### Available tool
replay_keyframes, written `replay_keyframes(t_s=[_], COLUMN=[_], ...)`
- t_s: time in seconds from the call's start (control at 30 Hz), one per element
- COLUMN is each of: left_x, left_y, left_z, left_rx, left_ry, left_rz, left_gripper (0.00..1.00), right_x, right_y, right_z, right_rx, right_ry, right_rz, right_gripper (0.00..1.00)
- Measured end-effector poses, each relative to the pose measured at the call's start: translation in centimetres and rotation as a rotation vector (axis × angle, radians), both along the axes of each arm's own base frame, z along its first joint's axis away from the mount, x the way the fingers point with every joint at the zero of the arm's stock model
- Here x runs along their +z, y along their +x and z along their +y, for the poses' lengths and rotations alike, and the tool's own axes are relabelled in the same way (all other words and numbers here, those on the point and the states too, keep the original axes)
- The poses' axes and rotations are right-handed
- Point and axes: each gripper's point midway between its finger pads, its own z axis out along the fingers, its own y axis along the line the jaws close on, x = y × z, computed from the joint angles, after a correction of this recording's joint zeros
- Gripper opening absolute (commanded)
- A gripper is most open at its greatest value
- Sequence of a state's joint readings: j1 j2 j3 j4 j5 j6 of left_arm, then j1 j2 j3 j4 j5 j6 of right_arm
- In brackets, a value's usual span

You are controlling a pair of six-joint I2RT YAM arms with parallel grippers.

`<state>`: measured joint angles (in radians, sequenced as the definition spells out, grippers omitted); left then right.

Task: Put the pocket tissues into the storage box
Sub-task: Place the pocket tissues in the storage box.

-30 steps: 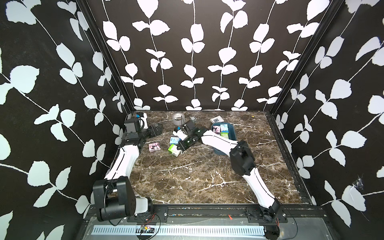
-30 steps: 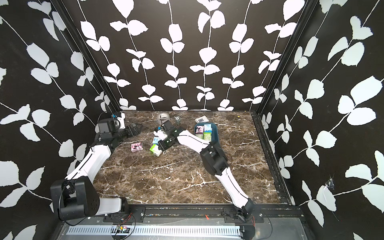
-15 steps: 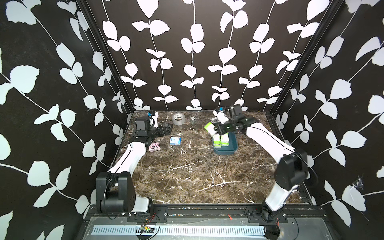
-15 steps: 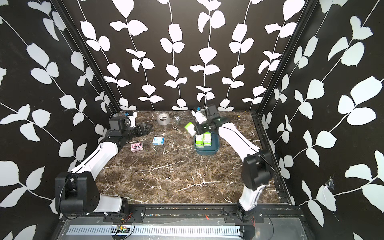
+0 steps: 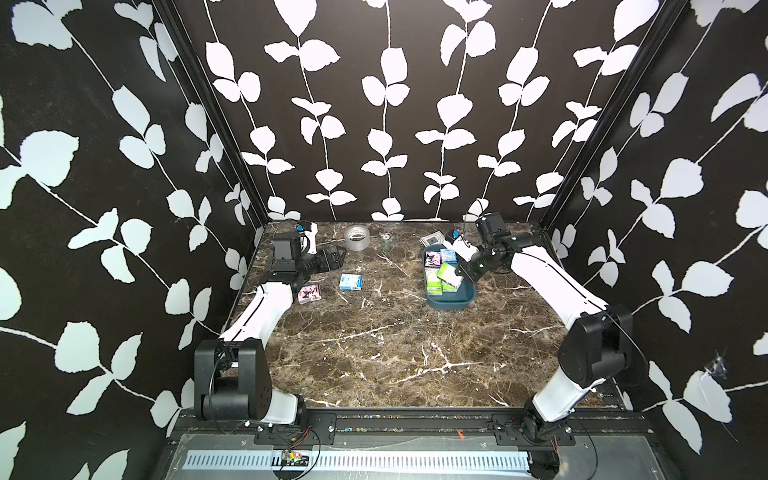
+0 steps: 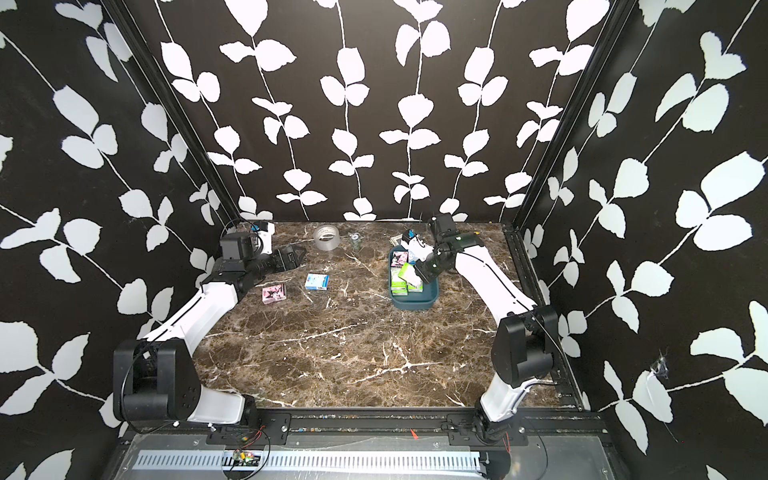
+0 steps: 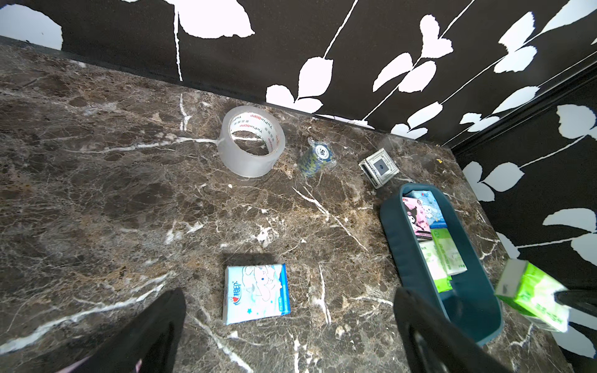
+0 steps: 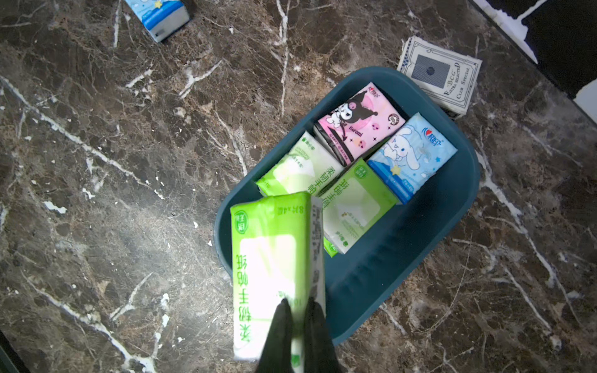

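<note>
The storage box's bottom is still bare at the near end, so the robot's right gripper will lower the green pack there and release it.
My right gripper [image 8: 298, 303] is shut on a green pack of pocket tissues [image 8: 268, 258], pinching its long edge. It holds the pack just above the near end of the storage box [image 8: 452, 200], a dark teal tray [image 5: 451, 301]. In the box lie a pink cartoon pack [image 8: 358, 122], a blue one [image 8: 413, 155] and two green ones [image 8: 300, 168]. A blue pack [image 5: 350, 281] and a pink pack [image 5: 309, 294] rest on the marble at the left. My left gripper [image 7: 289, 294] hangs open, high above the table [image 7: 255, 294].
Along the back wall stand a clear tape roll [image 7: 252, 142], a small stack of chips [image 7: 315, 160] and a card deck [image 7: 378, 167], which lies just behind the box. Patterned walls close in the marble table on three sides.
My right arm swung from the packs left of centre across to the box, carrying the green pack, and has risen higher. The left gripper shifted slightly right, still open.
</note>
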<state>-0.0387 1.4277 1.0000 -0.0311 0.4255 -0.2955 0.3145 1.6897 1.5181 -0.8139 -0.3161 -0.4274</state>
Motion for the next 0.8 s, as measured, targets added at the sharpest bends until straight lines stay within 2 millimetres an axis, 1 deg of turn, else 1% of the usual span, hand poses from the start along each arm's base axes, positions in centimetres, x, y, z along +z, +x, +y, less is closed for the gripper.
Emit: replay_keyframes(t_s=[0.1,0.3,0.37,0.57,0.8], left_x=[0.0,0.0,0.0,-0.1,-0.1], left_y=[0.0,0.0,0.1,0.1,0.1], left_z=[0.0,0.1,0.1,0.3,0.3], left_rx=[0.000,0.004,0.007,0.015,0.017], left_ry=[0.000,0.003,0.005,0.009,0.010], left_rz=[0.000,0.000,0.000,0.000,-0.001], left_gripper=[0.99,0.99,0.99,0.99,0.99], right_x=[-0.7,-4.2,-4.9,-5.3,-5.4], right_y=[0.0,0.3,0.3,0.7,0.5], right_z=[0.2,0.5,0.6,0.9,1.5], right_rx=[0.053,0.125,0.145,0.175,0.208], right_ry=[-0.005,-0.036,-0.043,-0.040,-0.046], right_rz=[0.002,0.062,0.073,0.046,0.036], right_gripper=[0.00,0.00,0.00,0.00,0.00])
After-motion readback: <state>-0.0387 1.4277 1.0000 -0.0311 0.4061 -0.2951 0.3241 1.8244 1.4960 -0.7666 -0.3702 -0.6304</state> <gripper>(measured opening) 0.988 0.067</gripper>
